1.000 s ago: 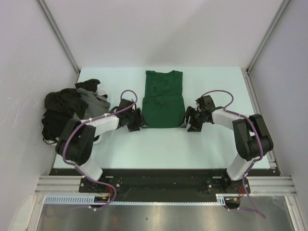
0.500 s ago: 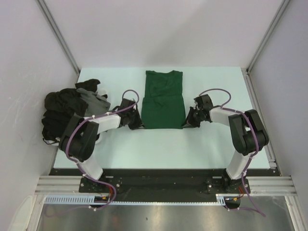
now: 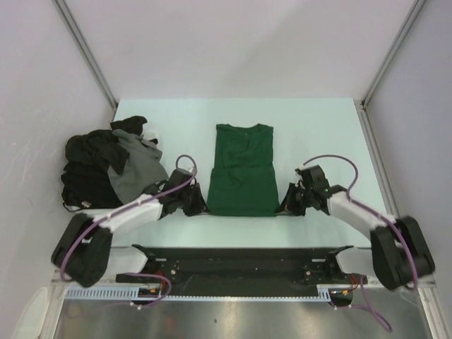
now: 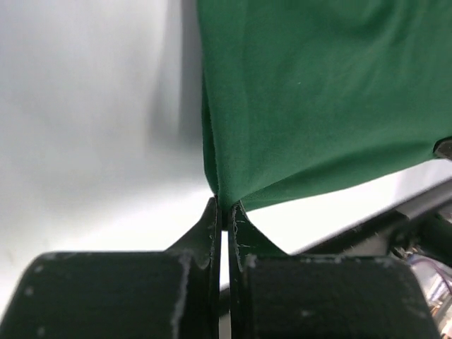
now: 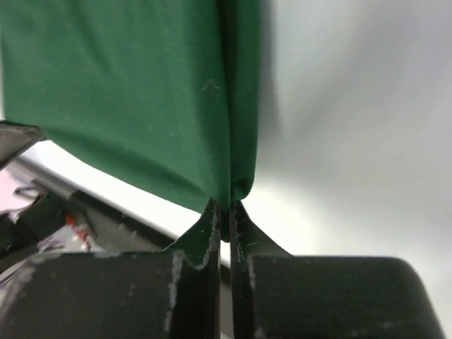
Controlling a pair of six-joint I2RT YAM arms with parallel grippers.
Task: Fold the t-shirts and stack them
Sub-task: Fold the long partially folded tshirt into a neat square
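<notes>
The t-shirt is still long and only partly folded. My right gripper will next lift its corner of the t-shirt, carry it outward and lower it by the collar end (image 3: pixel 266 138) to release it.
A dark green t-shirt (image 3: pixel 241 169) lies folded into a long strip in the middle of the table, collar end at the far side. My left gripper (image 3: pixel 198 206) is shut on its near left corner (image 4: pixel 224 201). My right gripper (image 3: pixel 285 207) is shut on its near right corner (image 5: pixel 230 195). In both wrist views the green cloth (image 4: pixel 318 99) (image 5: pixel 127 92) stretches away from the pinched corners, its near edge raised off the table. The other t-shirts, black (image 3: pixel 85 166) and dark grey (image 3: pixel 135 169), sit crumpled in a heap at the left edge.
The pale table (image 3: pixel 311 127) ends at a black front rail (image 3: pixel 240 254) just below both grippers. Grey walls with metal posts (image 3: pixel 85 49) close in the left, right and far sides.
Both grippers closed on the green shirt's near corners. Both arms then drew back toward the front edge, dragging the shirt nearer.
</notes>
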